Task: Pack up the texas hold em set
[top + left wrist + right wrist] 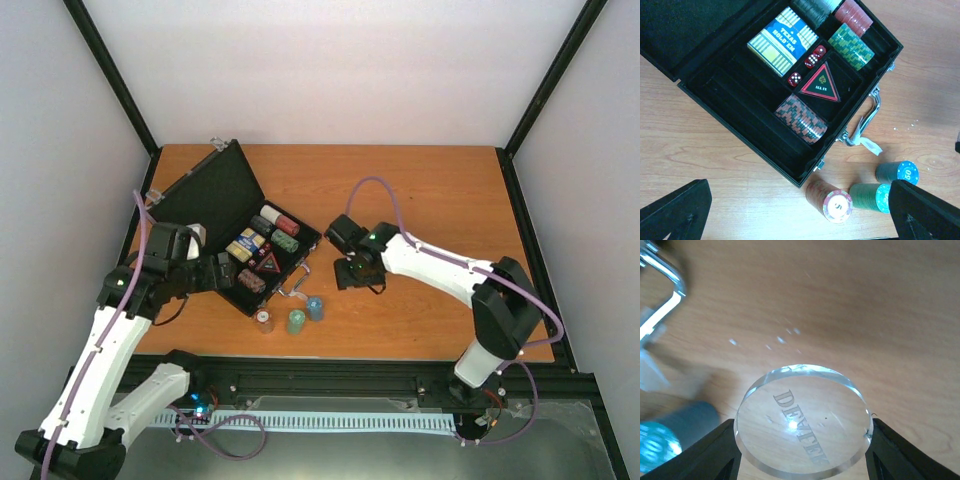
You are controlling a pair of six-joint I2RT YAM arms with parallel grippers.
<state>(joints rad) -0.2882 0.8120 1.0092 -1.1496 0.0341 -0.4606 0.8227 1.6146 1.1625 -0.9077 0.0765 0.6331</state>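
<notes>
Next, my right gripper crosses to the left in the top view to the black triangle's half-empty compartment (271,262) and lowers the disc, then releases it.
The black case (205,200) lies open at the left, also in the left wrist view (740,95). Inside it are a card deck (783,41), red dice (815,56), a black triangle (821,84) and chip stacks (801,118). Three chip stacks stand on the table in front of the case: red-brown (832,200), green (871,196) and blue (897,171). My left gripper (800,210) is open and empty over the case's near corner (222,272). My right gripper (802,440) is shut on the clear disc (800,415), right of the case handle (352,272).
The case's silver handle (871,107) with a white tag sticks out toward the loose stacks, and shows at the left edge of the right wrist view (665,270). The blue stack (670,435) lies below and left of the disc. Black frame posts border the table.
</notes>
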